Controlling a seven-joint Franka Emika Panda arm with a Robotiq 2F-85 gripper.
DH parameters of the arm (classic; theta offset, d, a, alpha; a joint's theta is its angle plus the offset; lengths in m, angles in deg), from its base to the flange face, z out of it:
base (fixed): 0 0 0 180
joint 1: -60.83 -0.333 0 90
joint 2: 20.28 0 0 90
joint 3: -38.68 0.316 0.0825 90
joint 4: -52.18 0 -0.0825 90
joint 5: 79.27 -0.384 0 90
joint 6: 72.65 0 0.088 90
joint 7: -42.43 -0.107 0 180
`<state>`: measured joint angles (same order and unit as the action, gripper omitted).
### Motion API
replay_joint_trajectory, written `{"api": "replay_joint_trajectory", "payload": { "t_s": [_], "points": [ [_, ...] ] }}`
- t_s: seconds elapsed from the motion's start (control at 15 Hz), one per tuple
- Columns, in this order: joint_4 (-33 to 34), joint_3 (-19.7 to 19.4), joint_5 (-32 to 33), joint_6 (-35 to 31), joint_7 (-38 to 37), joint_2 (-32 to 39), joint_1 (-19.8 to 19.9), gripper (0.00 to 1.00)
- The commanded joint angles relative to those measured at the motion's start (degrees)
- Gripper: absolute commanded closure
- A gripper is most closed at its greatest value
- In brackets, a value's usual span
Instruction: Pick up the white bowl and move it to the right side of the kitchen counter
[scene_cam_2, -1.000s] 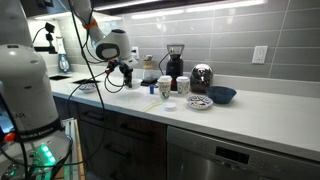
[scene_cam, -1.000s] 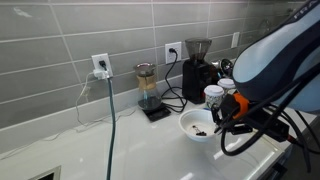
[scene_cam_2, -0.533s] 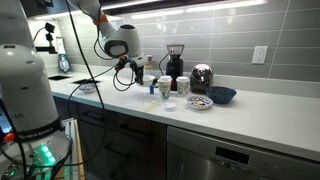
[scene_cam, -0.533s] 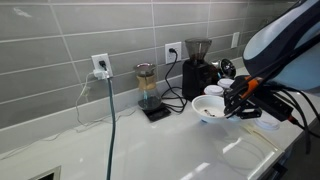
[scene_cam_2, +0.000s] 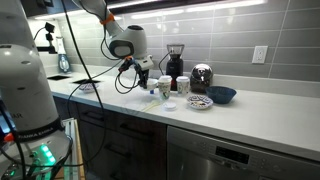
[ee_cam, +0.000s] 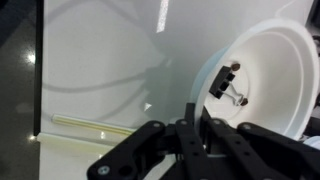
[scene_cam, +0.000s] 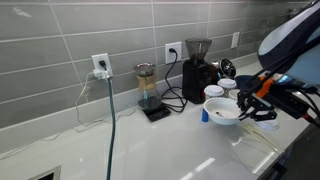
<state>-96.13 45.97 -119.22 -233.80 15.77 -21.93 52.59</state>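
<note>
My gripper should next lower the white bowl it holds onto the bare counter by the yellow stick and let it go, since the bowl still hangs above that spot.
My gripper (scene_cam: 243,106) is shut on the rim of the white bowl (scene_cam: 222,112) and holds it above the white kitchen counter (scene_cam: 150,150), in front of the paper cups (scene_cam: 213,94). In the wrist view the fingers (ee_cam: 192,118) clamp the bowl's near rim. The wide bowl (ee_cam: 270,70) fills the right side there, with a small black clip (ee_cam: 228,82) inside it. In an exterior view the gripper (scene_cam_2: 143,69) hangs just left of the cups (scene_cam_2: 165,88); the bowl is hard to make out there.
A black coffee grinder (scene_cam: 197,68) and a glass carafe on a scale (scene_cam: 148,92) stand by the tiled wall. A blue-patterned dish (scene_cam_2: 199,101), a dark blue bowl (scene_cam_2: 222,95) and a metal kettle (scene_cam_2: 202,75) sit right of the cups. A yellow stick (ee_cam: 90,124) lies on the counter.
The arm has carried the white bowl to the right, bringing it in front of the paper cups. The grip on the rim has stayed shut.
</note>
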Motion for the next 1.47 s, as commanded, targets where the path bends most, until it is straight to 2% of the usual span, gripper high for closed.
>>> {"api": "replay_joint_trajectory", "payload": {
  "t_s": [0.0, 0.53, 1.4],
  "points": [
    [0.25, -0.30, 1.01, 2.68, 0.71, 0.99, 0.65, 0.99],
    [0.85, -1.45, 1.35, 9.28, 5.88, 2.28, 1.58, 0.99],
    [1.82, -1.86, 0.28, 9.59, 11.61, 5.72, 2.52, 0.99]
  ]
}}
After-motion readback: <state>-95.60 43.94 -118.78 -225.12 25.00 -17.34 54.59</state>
